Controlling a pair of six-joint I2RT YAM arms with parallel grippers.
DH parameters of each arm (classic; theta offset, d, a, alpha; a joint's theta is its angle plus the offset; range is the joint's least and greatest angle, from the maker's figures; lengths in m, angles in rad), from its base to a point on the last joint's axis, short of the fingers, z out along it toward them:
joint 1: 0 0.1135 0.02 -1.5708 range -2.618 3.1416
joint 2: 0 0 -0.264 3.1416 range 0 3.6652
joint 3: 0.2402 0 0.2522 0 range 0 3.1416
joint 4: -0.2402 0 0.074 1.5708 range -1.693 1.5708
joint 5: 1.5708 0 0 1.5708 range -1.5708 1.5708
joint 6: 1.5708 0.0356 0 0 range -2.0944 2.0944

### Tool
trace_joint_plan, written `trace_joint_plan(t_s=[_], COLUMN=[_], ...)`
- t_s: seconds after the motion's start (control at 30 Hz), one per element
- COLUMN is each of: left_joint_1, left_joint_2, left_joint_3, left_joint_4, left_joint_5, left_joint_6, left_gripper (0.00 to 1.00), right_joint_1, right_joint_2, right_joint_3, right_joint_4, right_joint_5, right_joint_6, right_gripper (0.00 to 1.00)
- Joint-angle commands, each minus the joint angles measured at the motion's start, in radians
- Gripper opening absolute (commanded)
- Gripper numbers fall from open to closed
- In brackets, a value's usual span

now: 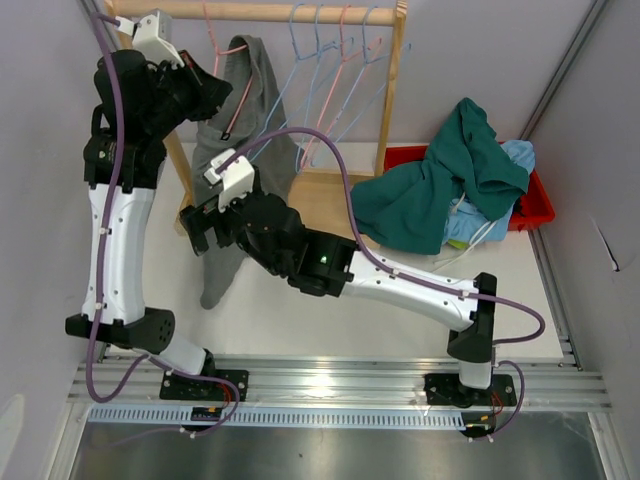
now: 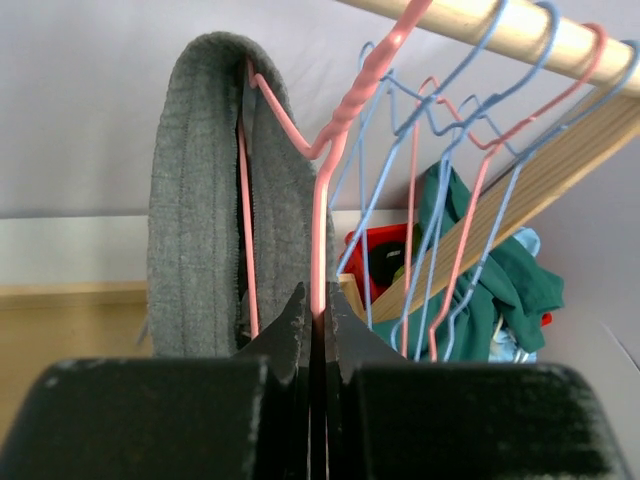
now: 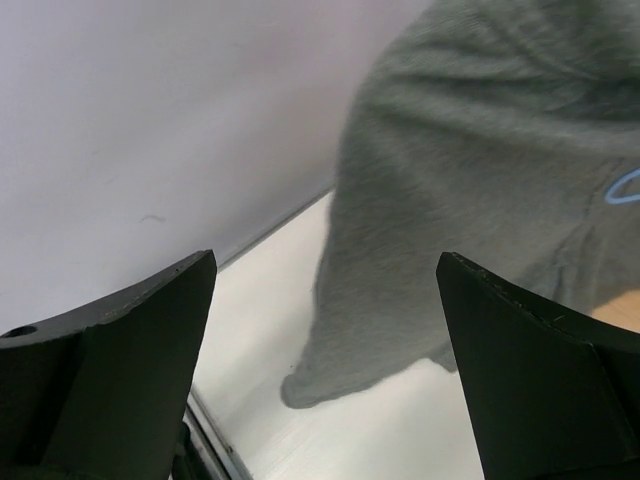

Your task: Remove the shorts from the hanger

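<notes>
The edge of the hanging leg of the grey shorts is between the open fingers of my right gripper, so my gripper should move outward onto that edge and then close.
The grey shorts (image 1: 240, 120) hang from a pink hanger (image 1: 238, 100) on the wooden rail (image 1: 270, 12), one leg trailing down to the table. In the left wrist view the grey shorts (image 2: 200, 190) drape over the pink hanger (image 2: 330, 150). My left gripper (image 2: 320, 310) is shut on the pink hanger's wire; it shows high at the rack's left (image 1: 215, 95). My right gripper (image 1: 200, 232) is open wide and empty beside the hanging leg. The right wrist view shows the grey shorts (image 3: 470, 200) ahead between the fingers (image 3: 140, 340). Dark teal shorts (image 1: 430, 190) and light blue shorts (image 1: 480, 215) lie at the right.
Several empty blue and pink hangers (image 1: 340, 60) hang on the rail to the right of the grey shorts. A red bin (image 1: 535, 205) at the back right sits under the pile of removed shorts. Grey walls close in both sides.
</notes>
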Motion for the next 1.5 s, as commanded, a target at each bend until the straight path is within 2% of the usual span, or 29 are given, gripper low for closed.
trace_joint_plan(t_s=[0.0,0.2,0.3,0.33,0.43,0.63,0.77,0.83,0.93,1.1,1.27,1.47], left_joint_1=[-0.005,-0.005,-0.005,-0.005,-0.005,-0.005,0.007,0.021,0.033,0.053,0.148,0.148], left_joint_2=[-0.108,-0.136,-0.144,-0.144,-0.139,-0.093,-0.037,-0.023,0.003,0.026,0.085,0.013], left_joint_3=[-0.005,-0.028,-0.046,-0.056,-0.043,0.036,0.104,0.127,0.148,0.177,0.272,0.167], left_joint_4=[0.127,0.15,0.181,0.19,0.188,0.141,0.124,0.119,0.118,0.136,0.119,0.101], left_joint_5=[0.045,0.07,0.093,0.09,0.081,-0.037,-0.126,-0.149,-0.175,-0.211,-0.153,-0.082], left_joint_6=[-0.023,-0.061,-0.093,-0.096,-0.09,0.003,0.056,0.069,0.083,0.125,0.067,0.042], left_gripper=[0.0,0.0,0.0,0.0,0.0,0.0,0.0,0.0,0.0,0.0,0.0,0.0], right_joint_1=[-0.021,-0.033,-0.022,-0.021,0.002,0.146,0.255,0.286,0.297,0.312,0.335,0.288], right_joint_2=[0.036,0.109,0.135,0.137,0.125,-0.004,-0.087,-0.116,-0.125,-0.127,-0.124,-0.111], right_joint_3=[0.081,0.131,0.141,0.141,0.106,-0.128,-0.364,-0.429,-0.486,-0.521,-0.595,-0.584], right_joint_4=[0.036,0.046,0.053,0.054,0.036,0.076,0.083,0.088,0.056,0.066,0.088,0.123], right_joint_5=[0.078,0.082,0.072,0.072,0.083,0.175,0.252,0.267,0.269,0.27,0.295,0.29], right_joint_6=[-0.018,0.013,0.02,0.025,0.053,0.086,0.17,0.203,0.277,0.274,0.327,0.292], right_gripper=[0.99,0.97,0.52,0.32,0.0,0.0,0.0,0.0,0.0,0.0,0.0,0.0])
